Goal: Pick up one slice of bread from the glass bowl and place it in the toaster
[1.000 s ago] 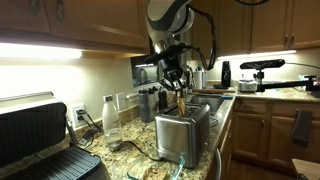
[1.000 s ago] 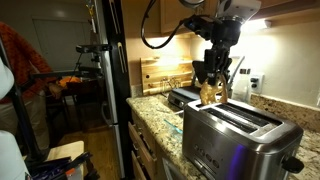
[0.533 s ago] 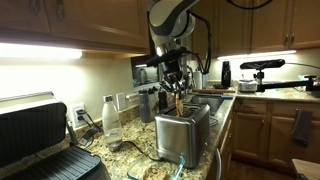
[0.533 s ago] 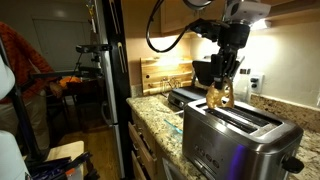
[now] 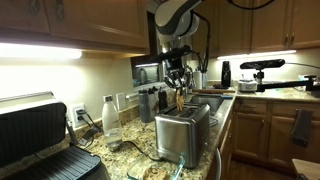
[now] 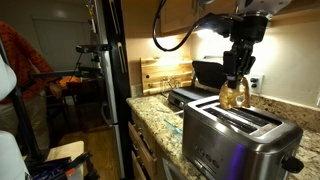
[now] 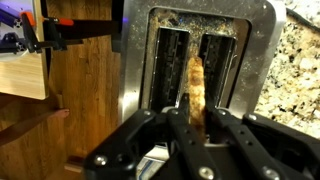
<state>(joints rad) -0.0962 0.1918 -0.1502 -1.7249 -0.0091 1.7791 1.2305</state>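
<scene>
The gripper next needs to shift and go down into the toaster's granite-side slot [image 7: 217, 70], which is below, to the gripper's right in the wrist view, as the slice [image 7: 196, 85] hangs over the toaster's strip.
The stainless-steel toaster [image 5: 183, 137] stands on the granite counter and shows in both exterior views [image 6: 240, 138]. My gripper [image 5: 179, 86] hangs straight above it, shut on the slice of bread [image 5: 180, 101], which it holds upright just over the slots [image 6: 236, 96]. In the wrist view the slice [image 7: 196, 85] is seen edge-on between my fingers [image 7: 196, 128], over the toaster top [image 7: 140, 60] at the strip between its two slots, by the right slot's edge. The glass bowl [image 5: 148, 170] shows faintly at the counter's front.
A black contact grill [image 5: 40, 140] sits at the counter's near end, with a clear bottle with a white cap [image 5: 111, 118] beside it. Wooden boards [image 6: 165, 72] lean on the wall. A fridge [image 6: 105, 80] and a person [image 6: 15, 70] are nearby. Cabinets hang overhead.
My gripper has carried the bread a short way sideways above the toaster. The toaster has not moved.
</scene>
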